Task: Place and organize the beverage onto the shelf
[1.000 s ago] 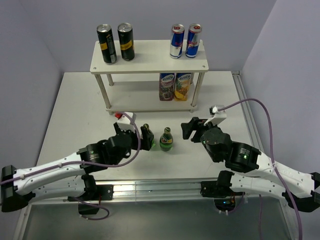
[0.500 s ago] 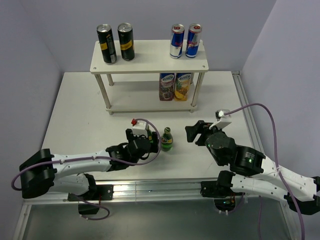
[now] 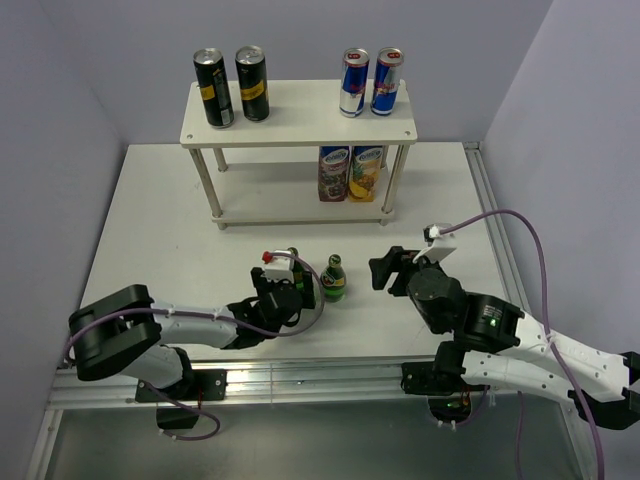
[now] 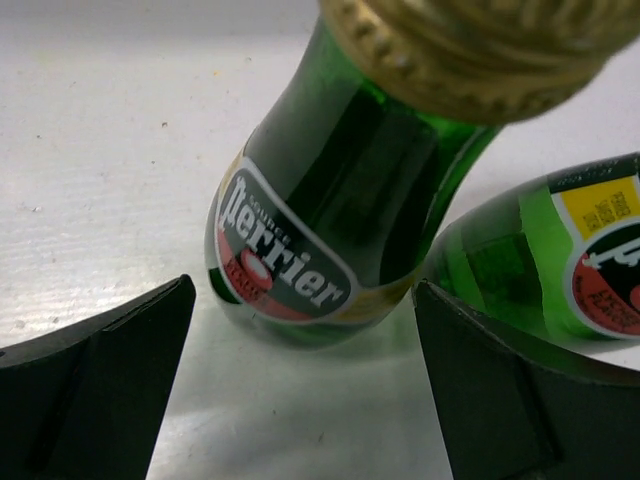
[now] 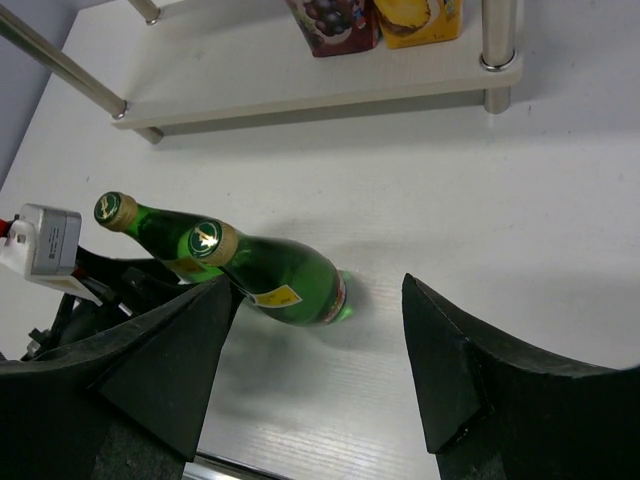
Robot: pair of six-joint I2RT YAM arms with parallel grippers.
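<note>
Next, my left gripper slides outward and closes around the bottle's labelled lower body, since it stands just outward of the fingers, framed by their opening.
Two green glass bottles stand side by side on the table in front of the shelf. My left gripper is open, low at the table. The left bottle stands between its fingertips, untouched. The other bottle is close on its right. My right gripper hangs open and holds nothing, to the right of that bottle. In the right wrist view both bottles lie ahead to the left. Two black cans and two blue-and-silver cans stand on the top board.
Two juice cartons stand on the shelf's lower board at the right end. Thin shelf posts rise behind the bottles. Grey walls close in the table at the back and sides.
The left arm has folded back and lowered, bringing its open gripper down to the left bottle's base. The right gripper shifted slightly toward me. Both bottles stayed put.
</note>
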